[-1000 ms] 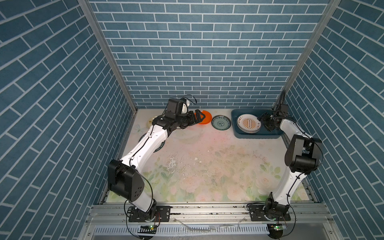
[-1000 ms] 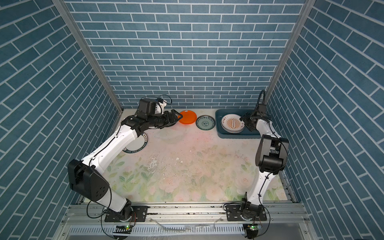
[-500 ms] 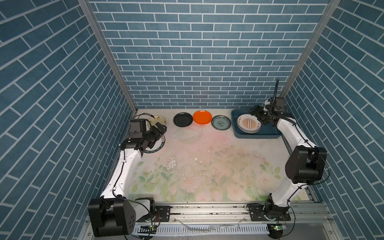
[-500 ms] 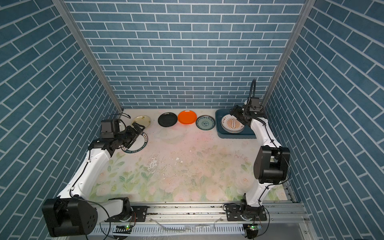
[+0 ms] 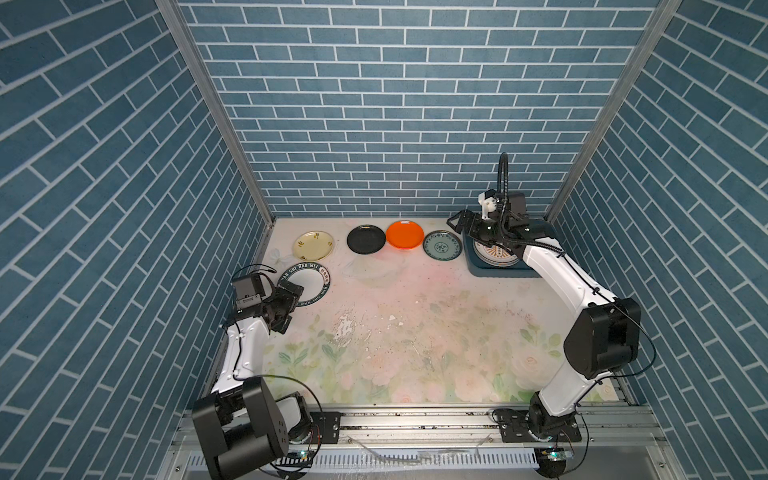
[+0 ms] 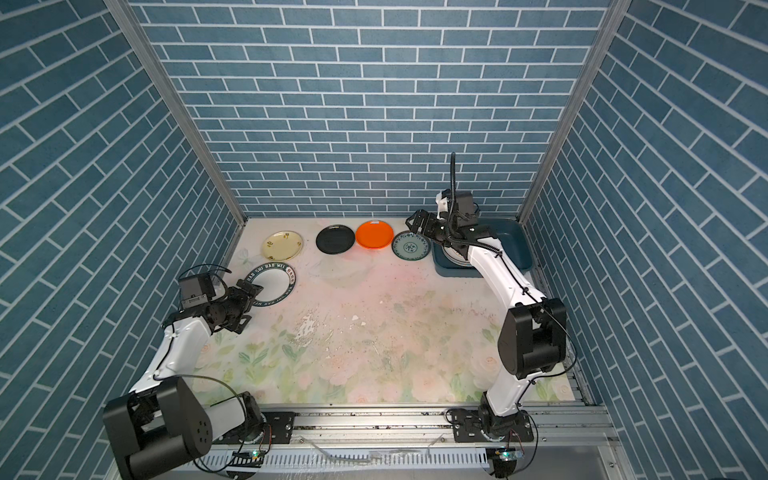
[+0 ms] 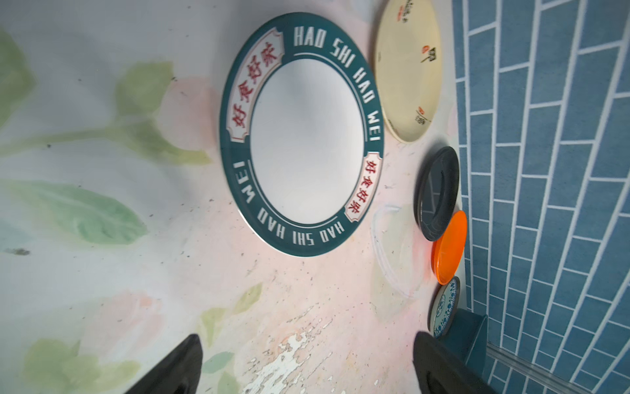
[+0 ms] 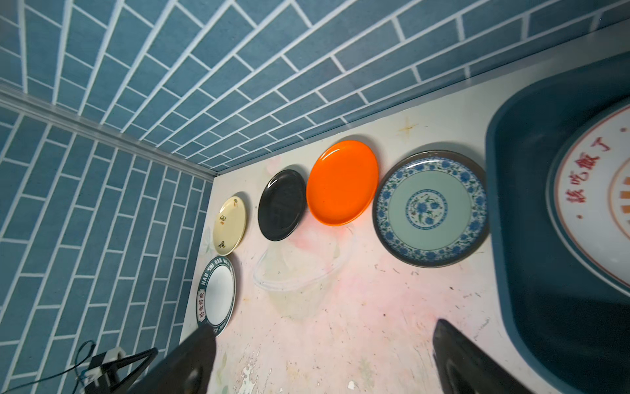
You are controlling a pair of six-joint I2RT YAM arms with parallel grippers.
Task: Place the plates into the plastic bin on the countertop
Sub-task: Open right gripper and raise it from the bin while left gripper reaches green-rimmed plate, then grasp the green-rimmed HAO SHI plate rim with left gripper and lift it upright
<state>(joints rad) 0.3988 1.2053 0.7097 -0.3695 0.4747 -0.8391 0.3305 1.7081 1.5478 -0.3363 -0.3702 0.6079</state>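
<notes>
The left gripper will next lower its open fingers outward and close on the lettered plate's near rim [image 5: 304, 304] [image 7: 292, 245], which is below and outward, away from the cream-yellow plate.
Four plates lie in a row along the back wall: cream-yellow [image 5: 313, 245], black [image 5: 366, 239], orange [image 5: 404, 235] and teal-patterned [image 5: 442, 245]. A white plate with a dark lettered rim [image 7: 303, 136] lies nearer, at the left. The plastic bin [image 5: 494, 272] at the back right holds a sunburst plate [image 8: 593, 204], partly hidden by my right arm. My left gripper [image 7: 306, 344] is open and empty just short of the lettered plate. My right gripper [image 8: 324, 331] hangs open and empty over the bin's left rim, beside the teal-patterned plate [image 8: 429, 208].
Tiled walls close in the countertop [image 5: 415, 332] on three sides. A patch of flaked print [image 5: 345, 328] marks the middle. A metal rail [image 5: 415, 419] with both arm bases runs along the front edge. The bin's right half [image 6: 515, 245] is bare.
My left arm swung from the back row by the black and orange plates to the lettered plate. My right gripper lifted out of the bin, opened wider and shifted left.
</notes>
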